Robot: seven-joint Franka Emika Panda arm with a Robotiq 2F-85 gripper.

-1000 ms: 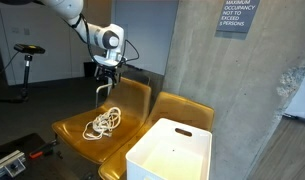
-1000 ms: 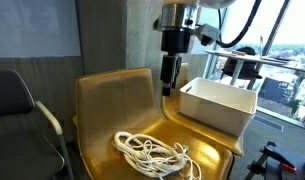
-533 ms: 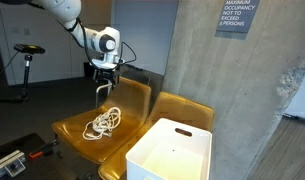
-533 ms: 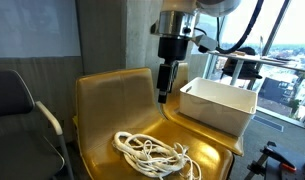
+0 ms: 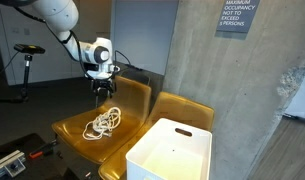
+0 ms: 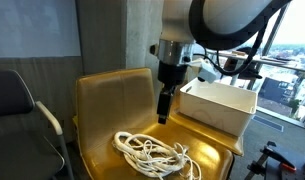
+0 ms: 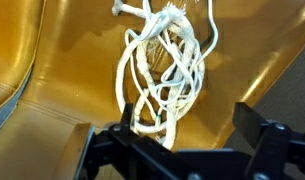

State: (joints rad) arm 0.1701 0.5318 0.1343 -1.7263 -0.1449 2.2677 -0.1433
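Observation:
My gripper needs to move down toward the chair's seat next, then bring its open fingers around the heaped parts of the white rope [image 5: 103,122].
A tangled white rope [image 5: 103,122] [image 6: 150,153] lies on the seat of a mustard-yellow chair [image 5: 82,137] [image 6: 102,110]. In the wrist view the rope [image 7: 160,70] fills the middle of the seat, just ahead of the fingers. My gripper [image 5: 100,93] [image 6: 163,110] [image 7: 177,140] hangs above the rope, a short way off the seat, near the chair's backrest. Its jaws stand open with nothing between them. It touches neither rope nor chair.
A white plastic bin [image 5: 172,152] [image 6: 220,104] rests on the neighbouring yellow chair [image 5: 180,108]. A concrete column [image 5: 232,80] rises behind the chairs. A dark office chair [image 6: 17,110] stands beside the seat with the rope.
The gripper has come down and moved over the chair with the rope, closer to the seat. Its jaws have stayed open. The rope has not moved.

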